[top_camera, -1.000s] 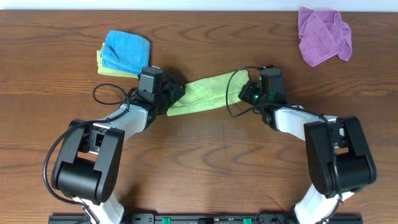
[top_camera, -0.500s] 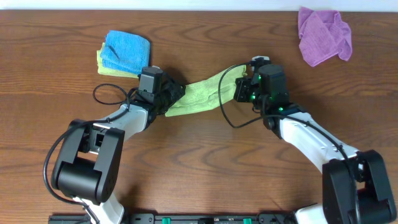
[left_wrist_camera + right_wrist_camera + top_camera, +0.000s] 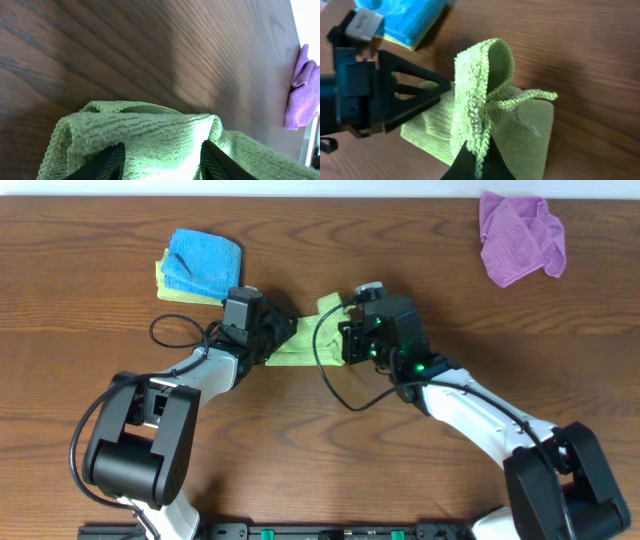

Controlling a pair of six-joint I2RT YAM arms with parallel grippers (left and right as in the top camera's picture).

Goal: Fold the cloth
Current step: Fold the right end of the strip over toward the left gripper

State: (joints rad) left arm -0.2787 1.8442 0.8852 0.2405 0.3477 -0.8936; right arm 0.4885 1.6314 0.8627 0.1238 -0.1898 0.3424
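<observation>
The cloth's flat end lies below my right gripper and to its left in the overhead view. My right gripper will next carry the cloth's edge down that way and let go of it.
The lime-green cloth lies mid-table, doubled over on itself. My right gripper is shut on one end of it; in the right wrist view that gripper pinches a raised loop of the cloth above the flat layer. My left gripper sits at the cloth's left end. In the left wrist view its fingers stand apart with the cloth bunched in folds between them. The two grippers are close together.
A bright blue cloth lies folded on a yellow-green one at the back left, just behind my left gripper. A purple cloth is crumpled at the back right. Black cables loop beside both wrists.
My right gripper has carried its end of the cloth leftwards, over the lower layer and up to the left gripper. The left arm stayed put, its jaws narrowing slightly.
</observation>
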